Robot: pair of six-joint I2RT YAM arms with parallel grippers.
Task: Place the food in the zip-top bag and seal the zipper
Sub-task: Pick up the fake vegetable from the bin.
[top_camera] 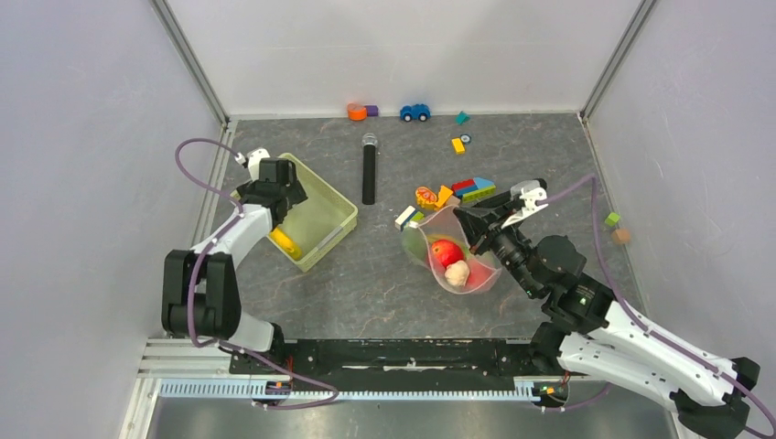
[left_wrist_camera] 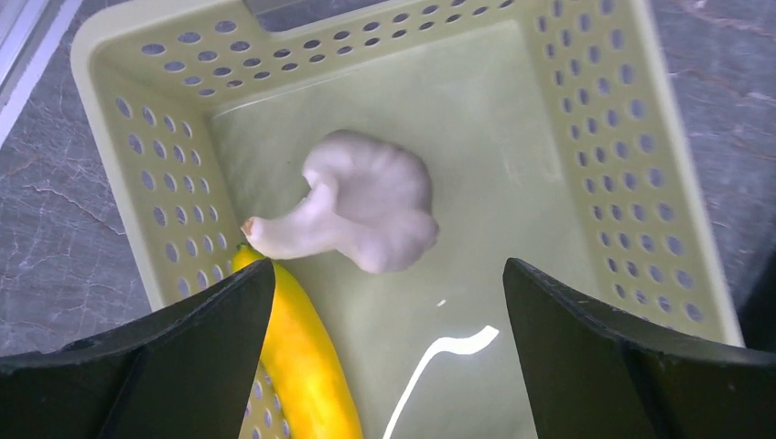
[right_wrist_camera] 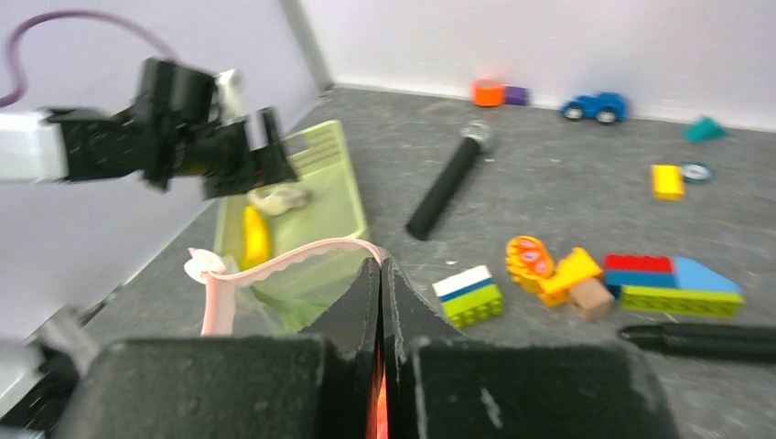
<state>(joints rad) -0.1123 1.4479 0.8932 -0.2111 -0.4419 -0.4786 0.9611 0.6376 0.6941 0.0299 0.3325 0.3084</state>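
Note:
The pale mushroom-shaped toy food lies below on the basket's bottom. My left gripper lowers the open fingers around the toy food's broad rounded body [left_wrist_camera: 377, 203] and closes next.
My left gripper [left_wrist_camera: 389, 274] hangs open above the pale green basket [left_wrist_camera: 604, 165]; between its fingers I see a pale mushroom-shaped toy food [left_wrist_camera: 371, 201] and a yellow banana [left_wrist_camera: 297, 357] on the basket floor. In the top view the left gripper [top_camera: 279, 187] is over the basket's [top_camera: 334, 219] far left end. My right gripper [right_wrist_camera: 380, 265] is shut on the pink zipper [right_wrist_camera: 274, 261] of the zip-top bag [top_camera: 480, 279], lifting its mouth. Inside the bag lie a red tomato [top_camera: 447, 251] and a pale pinkish food [top_camera: 458, 273].
A black microphone [top_camera: 369, 169] lies between basket and bag. Several coloured blocks [top_camera: 448, 195] sit just beyond the bag. A blue toy car [top_camera: 414, 112], orange and purple pieces [top_camera: 360, 112] and a yellow block [top_camera: 458, 144] lie near the back wall.

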